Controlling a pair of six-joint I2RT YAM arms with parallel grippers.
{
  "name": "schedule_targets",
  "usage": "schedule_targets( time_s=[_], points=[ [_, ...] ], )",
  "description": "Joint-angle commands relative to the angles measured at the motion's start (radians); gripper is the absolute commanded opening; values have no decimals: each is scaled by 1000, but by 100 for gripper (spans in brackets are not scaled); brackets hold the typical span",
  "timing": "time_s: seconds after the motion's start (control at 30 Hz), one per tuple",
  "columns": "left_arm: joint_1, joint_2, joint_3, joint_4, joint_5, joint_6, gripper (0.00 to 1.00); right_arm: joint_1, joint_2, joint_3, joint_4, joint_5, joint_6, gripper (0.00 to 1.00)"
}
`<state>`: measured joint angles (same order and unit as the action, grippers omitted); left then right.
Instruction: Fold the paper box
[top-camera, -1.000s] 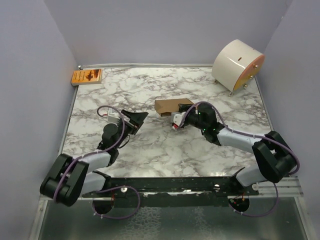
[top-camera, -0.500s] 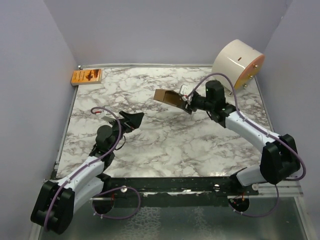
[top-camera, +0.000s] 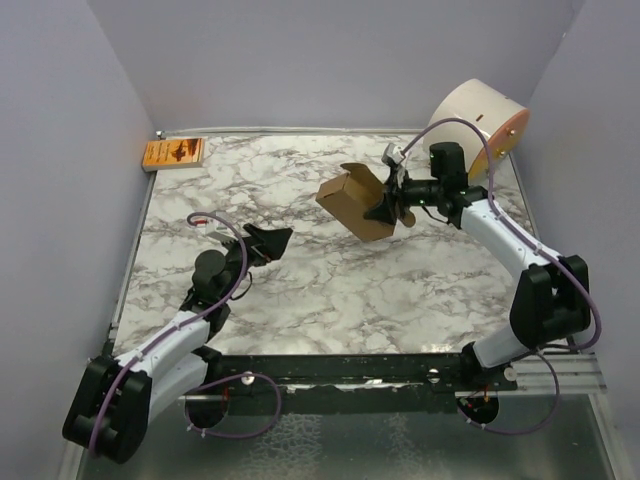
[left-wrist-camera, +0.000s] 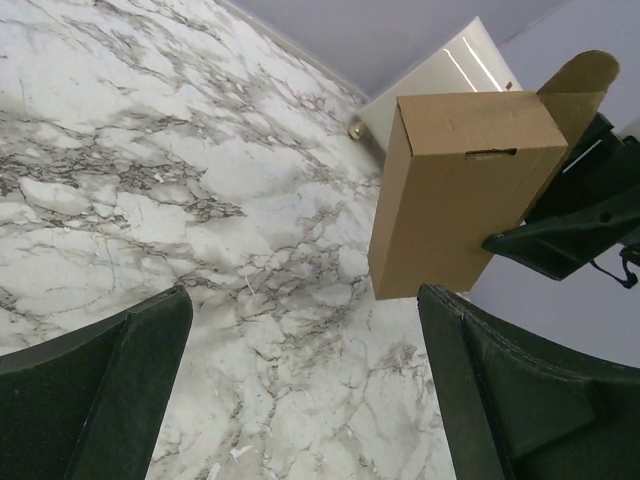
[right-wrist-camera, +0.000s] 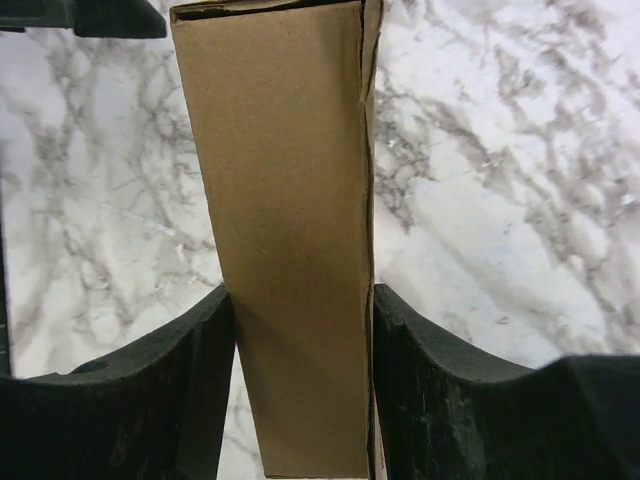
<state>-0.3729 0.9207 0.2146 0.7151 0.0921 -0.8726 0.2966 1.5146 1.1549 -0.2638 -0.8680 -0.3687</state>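
The paper box (top-camera: 352, 203) hangs tilted above clear marble. Next, my right gripper turns and lowers it back onto the bare middle of the tabletop and releases it.
The paper box (top-camera: 352, 203) is a small brown oblong carton, held tilted in the air above the middle of the marble table. My right gripper (top-camera: 388, 207) is shut on it, one finger pressed against each long side (right-wrist-camera: 295, 260). One rounded end flap (left-wrist-camera: 578, 82) stands open at the top. From the left wrist, the box (left-wrist-camera: 455, 190) hangs ahead to the right, apart from my fingers. My left gripper (top-camera: 275, 238) stands open low over the table's left half with nothing between its fingers (left-wrist-camera: 300, 390).
An orange printed packet (top-camera: 174, 153) lies at the back left corner. A big white cylinder (top-camera: 478, 130) on small feet stands at the back right, close behind my right arm. Grey walls enclose the table on three sides.
My right gripper has lifted the box off the table and turned it almost in place, so its end flap swings open. The left arm has turned its gripper slightly, almost in place.
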Motion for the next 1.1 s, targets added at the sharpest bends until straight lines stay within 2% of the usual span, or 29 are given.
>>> schedule_targets(
  time_s=[0.0,0.13,0.27,0.4,0.53,0.73,0.9,1.07],
  points=[
    [5,23,-9,67,64,23,99,-45,62,36,-88,-201,145,48],
    [5,57,-2,99,113,21,99,-89,124,12,-60,-332,251,48],
    [5,100,14,117,161,13,99,-128,177,-57,80,-427,420,48],
    [5,148,26,137,191,-3,99,-148,208,-167,267,-460,623,48],
    [5,194,35,159,219,-28,98,-151,241,-240,376,-445,732,51],
    [2,265,47,189,252,-76,96,-151,322,-267,412,-406,778,53],
    [-21,321,75,177,265,-99,95,-151,347,-250,354,-351,711,64],
    [-96,389,134,136,249,-91,94,-151,348,-228,260,-251,610,74]
  ],
)
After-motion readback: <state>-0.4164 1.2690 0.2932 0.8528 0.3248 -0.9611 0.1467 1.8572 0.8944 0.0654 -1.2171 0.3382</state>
